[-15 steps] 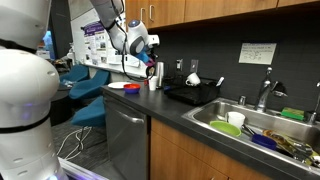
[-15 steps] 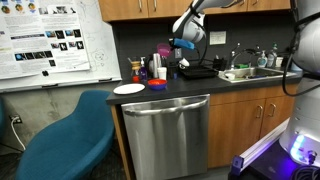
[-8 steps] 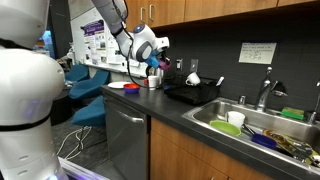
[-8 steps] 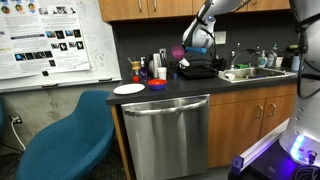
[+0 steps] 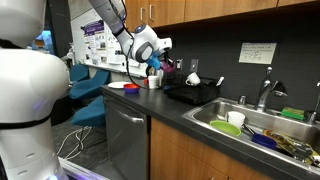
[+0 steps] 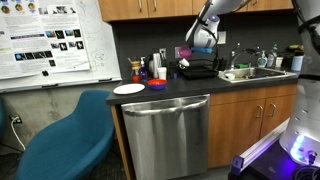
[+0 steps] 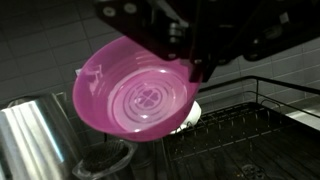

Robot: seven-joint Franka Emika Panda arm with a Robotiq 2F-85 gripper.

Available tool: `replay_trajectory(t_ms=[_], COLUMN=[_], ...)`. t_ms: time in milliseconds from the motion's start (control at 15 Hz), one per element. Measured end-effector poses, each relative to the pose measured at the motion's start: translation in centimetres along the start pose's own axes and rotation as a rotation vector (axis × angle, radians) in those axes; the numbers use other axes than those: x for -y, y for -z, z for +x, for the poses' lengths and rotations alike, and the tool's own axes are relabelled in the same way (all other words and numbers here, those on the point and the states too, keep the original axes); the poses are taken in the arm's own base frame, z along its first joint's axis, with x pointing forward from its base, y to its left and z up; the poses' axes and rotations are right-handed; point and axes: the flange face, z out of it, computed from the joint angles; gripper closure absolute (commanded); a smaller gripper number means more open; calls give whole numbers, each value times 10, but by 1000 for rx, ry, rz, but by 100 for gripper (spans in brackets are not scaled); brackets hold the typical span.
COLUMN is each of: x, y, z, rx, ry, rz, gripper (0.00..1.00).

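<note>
I should next lower the bowl (image 5: 166,64) with my gripper into the far end of the black dish rack (image 5: 195,93), away from the sink, and let go of the bowl's rim, because that end of the dish rack is below my gripper.
My gripper (image 7: 196,68) is shut on the rim of a translucent pink plastic bowl (image 7: 135,98) and holds it in the air, tilted on its side. In both exterior views the bowl (image 5: 166,64) (image 6: 184,53) hangs just above the far end of the black dish rack (image 5: 195,93) (image 6: 198,70), away from the sink, on the dark counter. In the wrist view the rack's wires (image 7: 255,125) lie below and to the right, with a white dish (image 7: 190,117) under the bowl.
A white plate (image 6: 129,89), a red bowl (image 6: 157,84) and cups (image 6: 160,72) stand beside the rack. A metal pitcher (image 7: 35,140) shows in the wrist view. A sink (image 5: 265,135) full of dishes lies past the rack. A blue chair (image 6: 70,130) stands by the dishwasher.
The arm has carried the pink bowl from above the cups toward the dish rack; over the last half second it moved only slightly.
</note>
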Motion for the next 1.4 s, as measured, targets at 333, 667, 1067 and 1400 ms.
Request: replay_trajectory(t_ms=[333,667,1067,1400], x=[-1,-13,-20,-10], y=[-9,-19,-26,-23], z=[-13,-20,-25,-25], rx=[90,94,77,38], ry=[19,61,142,226], rz=[-25,-83,-160,-206], gripper=[99,99,99,99])
